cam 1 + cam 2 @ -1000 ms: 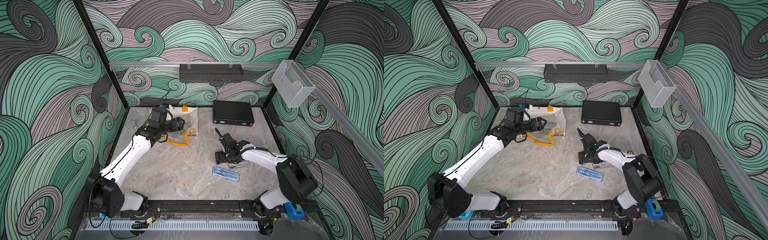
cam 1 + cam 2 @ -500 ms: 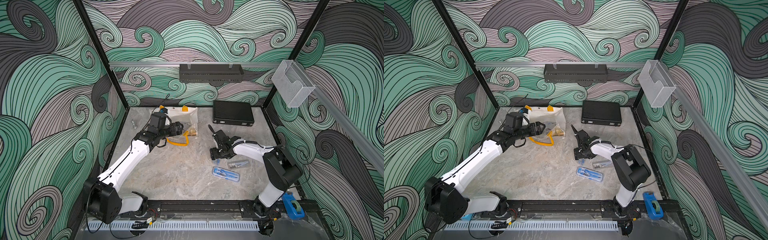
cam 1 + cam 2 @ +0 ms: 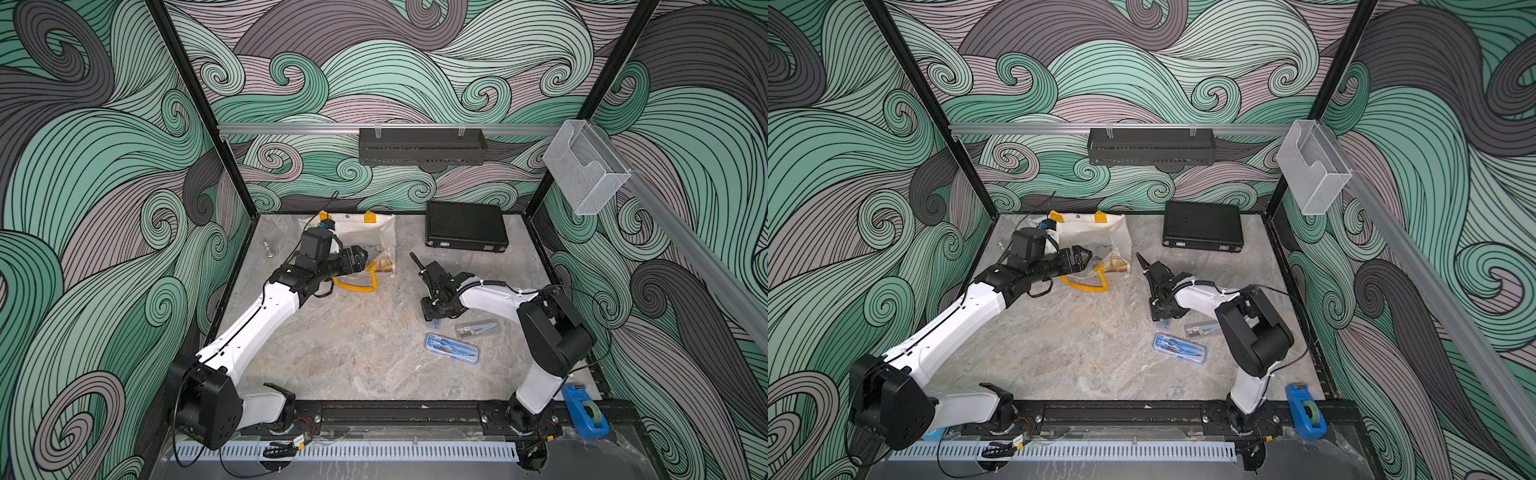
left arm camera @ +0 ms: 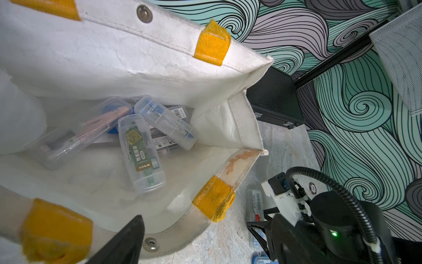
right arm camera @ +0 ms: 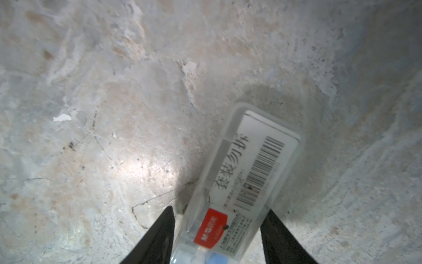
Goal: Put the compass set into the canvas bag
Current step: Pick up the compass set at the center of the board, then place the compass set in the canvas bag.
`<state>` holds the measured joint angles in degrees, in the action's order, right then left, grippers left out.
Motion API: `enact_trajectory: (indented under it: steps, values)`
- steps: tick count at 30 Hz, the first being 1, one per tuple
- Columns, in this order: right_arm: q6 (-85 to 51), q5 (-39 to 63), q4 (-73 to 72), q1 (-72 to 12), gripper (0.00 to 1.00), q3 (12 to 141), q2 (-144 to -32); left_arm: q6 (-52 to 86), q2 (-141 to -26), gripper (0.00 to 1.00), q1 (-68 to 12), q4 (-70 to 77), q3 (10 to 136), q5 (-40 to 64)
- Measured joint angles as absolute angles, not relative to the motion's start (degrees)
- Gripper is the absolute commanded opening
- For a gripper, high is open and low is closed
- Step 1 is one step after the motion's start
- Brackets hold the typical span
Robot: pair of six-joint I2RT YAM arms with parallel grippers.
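My left gripper is at the bag's opening and needs to move toward my right gripper. It should close on the compass set's barcode end [image 4: 256, 200], because that end sticks out past the other gripper's fingers.
The canvas bag [image 3: 365, 232] [image 3: 1096, 232] lies at the back left with its mouth open. In the left wrist view several clear compass set cases [image 4: 141, 155] lie inside the bag [image 4: 114, 57]. My left gripper [image 3: 361, 259] [image 4: 205, 228] is open at the mouth, with one finger [image 4: 127, 240] over the bag's near rim. My right gripper [image 3: 434, 316] [image 5: 219, 209] points down at the table. Its fingers are closed against both long sides of a clear compass set [image 5: 246, 178] with a barcode label. A blue compass set [image 3: 451, 348] and a grey one [image 3: 476, 328] lie beside it.
A black hard case [image 3: 465, 226] lies at the back right. The bag's yellow handle [image 3: 357, 286] loops onto the table. A small metal piece [image 3: 268, 248] sits by the left wall, a blue tape dispenser [image 3: 586, 411] at the front right, and a black shelf [image 3: 422, 146] on the back wall.
My right gripper has moved a little left and down, and its jaws have closed in on the clear compass set. The left gripper has shifted slightly at the bag's mouth.
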<state>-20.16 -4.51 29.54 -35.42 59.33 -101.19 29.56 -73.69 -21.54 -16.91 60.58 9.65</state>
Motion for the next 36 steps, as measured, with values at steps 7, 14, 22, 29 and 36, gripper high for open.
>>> enact_trajectory:
  steps: [7, 14, 22, 29, 36]
  values:
    - [-19.68, -3.44, 25.82, -35.51, 0.46, 58.54, -101.03, 30.68, -73.03, 0.91, -21.54, -16.12, 60.58, 11.99]
    - [-15.79, -0.01, 17.23, -35.51, 0.42, 54.52, -94.78, 31.64, -70.76, 0.91, -21.54, -14.72, 60.20, 15.07]
    - [-9.30, 9.15, 4.78, -36.03, 0.42, 51.75, -84.47, 32.62, -70.67, 0.86, -21.67, -14.31, 59.72, 19.20]
    - [-7.27, 17.89, -1.48, -36.53, 0.42, 51.00, -80.01, 33.30, -72.36, 0.75, -24.71, -12.95, 59.77, 23.22]
    - [-7.33, 23.07, -4.43, -36.80, 0.41, 50.96, -77.58, 33.69, -76.84, 0.67, -28.36, -12.60, 60.93, 26.13]
